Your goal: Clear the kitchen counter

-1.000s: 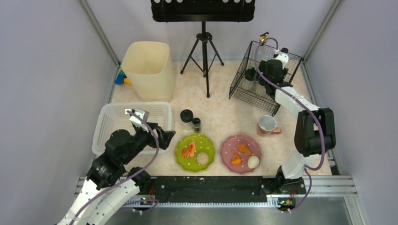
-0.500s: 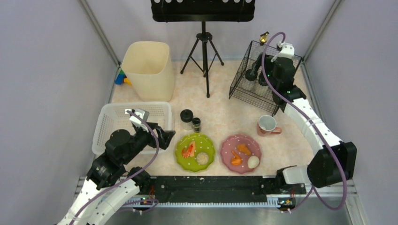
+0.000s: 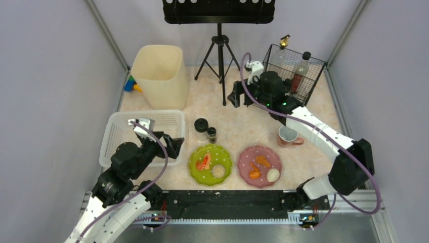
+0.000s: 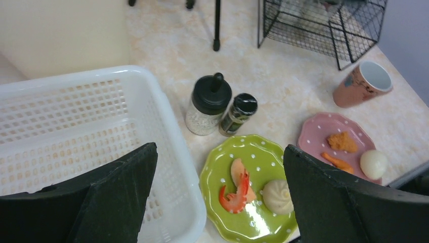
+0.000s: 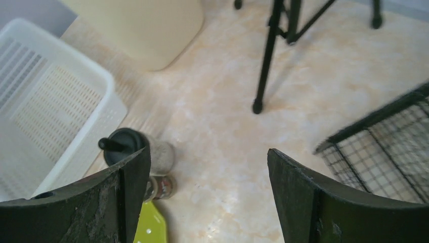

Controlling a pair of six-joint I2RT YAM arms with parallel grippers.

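My right gripper moves back and toward the basket next, then tilts and lowers onto the black-lidded jar's lid (image 3: 201, 125) (image 5: 125, 144), since only empty counter lies between its fingers.
The kitchen counter (image 3: 232, 121) carries a green plate (image 3: 226, 158) with a shrimp and a bun, a pink plate (image 3: 244, 156) with fried bits and an egg, and a pink mug (image 3: 288, 135). A black-lidded jar (image 3: 201, 126) and a small spice jar (image 3: 211, 134) stand together. My left gripper (image 3: 174, 146) hovers open over the basket's right rim, beside the green plate (image 4: 263, 147). My right gripper (image 3: 237, 96) hangs open and empty above bare counter left of the wire rack; both jars (image 5: 161, 156) lie past its left finger.
A white slotted basket (image 3: 146, 112) sits at the left. A beige bin (image 3: 159, 76) stands behind it, with small toys at its left. A black tripod (image 3: 221, 55) stands at the back centre. The black wire rack (image 3: 316, 63) at back right holds a brown bottle (image 3: 300, 68).
My right arm came out of the wire rack and swung left over the counter, open; a brown bottle now shows standing in the rack. The left gripper shifted slightly.
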